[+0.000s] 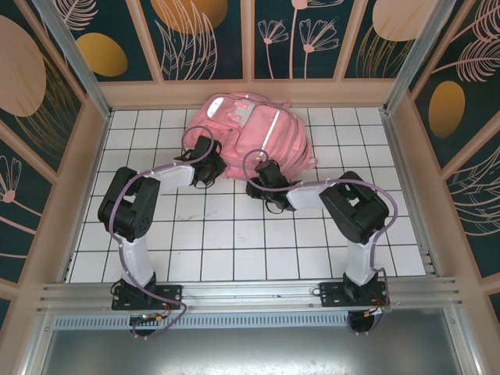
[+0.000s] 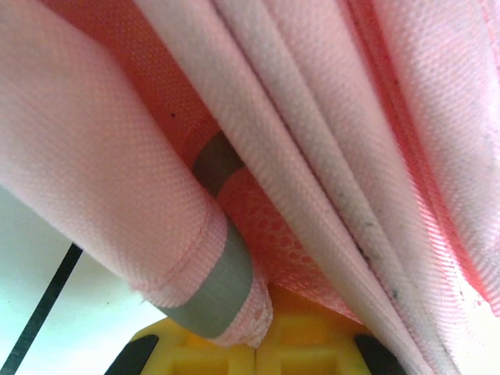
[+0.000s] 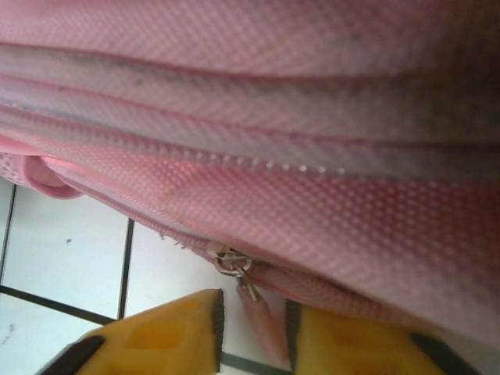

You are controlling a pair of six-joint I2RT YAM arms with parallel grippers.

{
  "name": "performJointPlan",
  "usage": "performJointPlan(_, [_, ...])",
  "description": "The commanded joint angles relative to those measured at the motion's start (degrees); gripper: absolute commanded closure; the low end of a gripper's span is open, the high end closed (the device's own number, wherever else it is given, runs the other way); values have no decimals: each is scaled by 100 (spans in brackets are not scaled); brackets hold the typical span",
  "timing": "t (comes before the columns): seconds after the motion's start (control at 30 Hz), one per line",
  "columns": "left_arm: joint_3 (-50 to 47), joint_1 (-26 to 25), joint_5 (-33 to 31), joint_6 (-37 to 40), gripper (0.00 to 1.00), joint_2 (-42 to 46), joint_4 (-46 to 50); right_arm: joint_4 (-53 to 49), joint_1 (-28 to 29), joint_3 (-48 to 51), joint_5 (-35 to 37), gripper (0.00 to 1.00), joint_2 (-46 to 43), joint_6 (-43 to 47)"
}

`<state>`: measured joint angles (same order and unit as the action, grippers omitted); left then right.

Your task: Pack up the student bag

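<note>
I should next move my left gripper away from my right gripper, then open it to let go of the pink mesh edge.
The student bag (image 1: 258, 129), a large pink backpack with a pale strip, lies at the back middle of the white tiled table. My left gripper (image 1: 205, 148) is at its left side. In the left wrist view its yellow fingers (image 2: 262, 344) are shut together, pinching a pink mesh edge with grey trim (image 2: 223, 285). My right gripper (image 1: 262, 168) is against the bag's near edge. In the right wrist view it (image 3: 254, 328) stands open by a narrow gap. The pink zipper pull (image 3: 262, 324) hangs in that gap, below the metal slider (image 3: 232, 263).
The white tiled table (image 1: 234, 234) stretches toward the arm bases. Wooden-framed patterned walls (image 1: 86, 156) close it in at left, right and back. The bag sits close to the back wall.
</note>
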<state>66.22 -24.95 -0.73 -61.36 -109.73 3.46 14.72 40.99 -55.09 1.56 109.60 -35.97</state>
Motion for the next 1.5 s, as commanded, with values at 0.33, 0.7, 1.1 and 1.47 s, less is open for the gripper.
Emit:
performJointPlan(0.33, [32, 56, -298, 244, 100, 138, 224, -617, 74, 234, 1185, 100, -428, 92])
performJointPlan(0.7, [-486, 763, -553, 770, 100, 471, 347, -1247, -402, 1184, 1681, 100, -1344, 183])
performJointPlan(1.1, [-78, 1362, 116, 1464, 74, 496, 545, -1047, -160, 968, 1029, 100, -1520, 656])
performJointPlan(1.47, [-1012, 56, 830, -117, 37, 1498, 265, -841, 201, 728, 773, 100, -1335, 428])
